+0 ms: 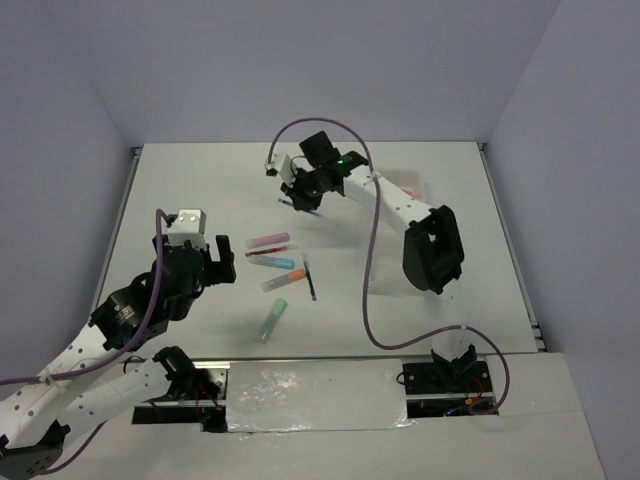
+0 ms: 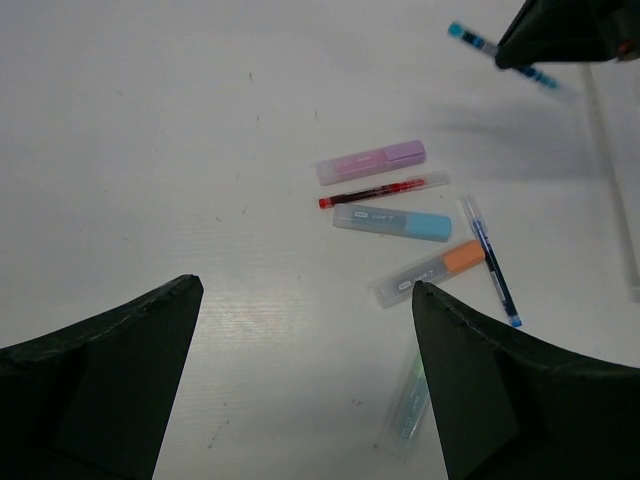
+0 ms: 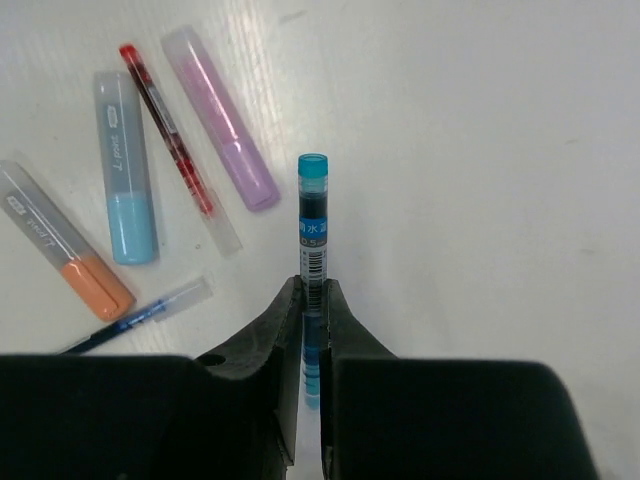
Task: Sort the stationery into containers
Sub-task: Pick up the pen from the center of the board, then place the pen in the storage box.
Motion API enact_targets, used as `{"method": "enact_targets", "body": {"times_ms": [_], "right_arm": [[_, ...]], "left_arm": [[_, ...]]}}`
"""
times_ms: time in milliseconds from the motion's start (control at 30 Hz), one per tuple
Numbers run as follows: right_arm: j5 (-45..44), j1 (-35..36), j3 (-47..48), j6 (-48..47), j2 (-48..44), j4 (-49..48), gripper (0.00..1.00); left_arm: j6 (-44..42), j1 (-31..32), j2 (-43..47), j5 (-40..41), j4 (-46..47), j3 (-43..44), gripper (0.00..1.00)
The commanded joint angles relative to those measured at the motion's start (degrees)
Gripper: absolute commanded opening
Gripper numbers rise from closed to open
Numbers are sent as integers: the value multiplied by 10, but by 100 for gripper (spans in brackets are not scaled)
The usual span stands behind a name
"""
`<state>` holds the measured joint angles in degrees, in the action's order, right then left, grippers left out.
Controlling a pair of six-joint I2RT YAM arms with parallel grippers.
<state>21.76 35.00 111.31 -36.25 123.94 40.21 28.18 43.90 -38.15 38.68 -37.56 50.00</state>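
Note:
The far section of the tray has something pinkish in it, so the robot's right gripper should next go to the right in the top view, over the tray's middle section (image 1: 389,232), to let go of the blue-capped pen.
My right gripper (image 3: 313,285) is shut on a thin blue-capped pen (image 3: 312,200) and holds it above the table, beyond the loose stationery; this also shows in the top view (image 1: 303,192). On the table lie a pink highlighter (image 1: 268,241), a red pen (image 1: 262,252), a blue highlighter (image 1: 275,262), an orange highlighter (image 1: 283,279), a dark blue pen (image 1: 310,280) and a mint-green highlighter (image 1: 272,320). My left gripper (image 1: 228,262) is open and empty, just left of this group; in its wrist view (image 2: 305,290) the mint highlighter (image 2: 408,400) lies by its right finger. The translucent tray (image 1: 408,183) is mostly hidden behind the right arm.
Grey walls close off the table at the back and both sides. The right arm's elbow (image 1: 432,250) hangs over the table's right half. A faint pinkish item shows in the tray area. Cables loop from the right arm down to its base.

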Motion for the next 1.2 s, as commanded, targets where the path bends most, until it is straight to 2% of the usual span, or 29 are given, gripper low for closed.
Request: {"method": "enact_targets", "body": {"times_ms": [0, 133, 367, 933, 1033, 1167], "right_arm": [[-30, -10, 1, -42, -95, -5, 0], [-46, -62, -20, -44, -102, 51, 0], [-67, -133, -154, -34, -166, -38, 1], [-86, -225, -235, -10, -200, -30, 4], [-91, -228, -239, -12, -215, -24, 7], [-108, -230, -252, -13, -232, -27, 25]], "left_arm": [[-16, -2, 6, 2, 22, 4, 99], [-20, -2, 11, -5, 28, 2, 99], [-22, -2, 6, -8, 28, 1, 99], [-35, -2, 0, -23, 40, -1, 99], [-38, -1, -5, -31, 42, 1, 99], [-39, -2, -7, -34, 43, 1, 99]]}}
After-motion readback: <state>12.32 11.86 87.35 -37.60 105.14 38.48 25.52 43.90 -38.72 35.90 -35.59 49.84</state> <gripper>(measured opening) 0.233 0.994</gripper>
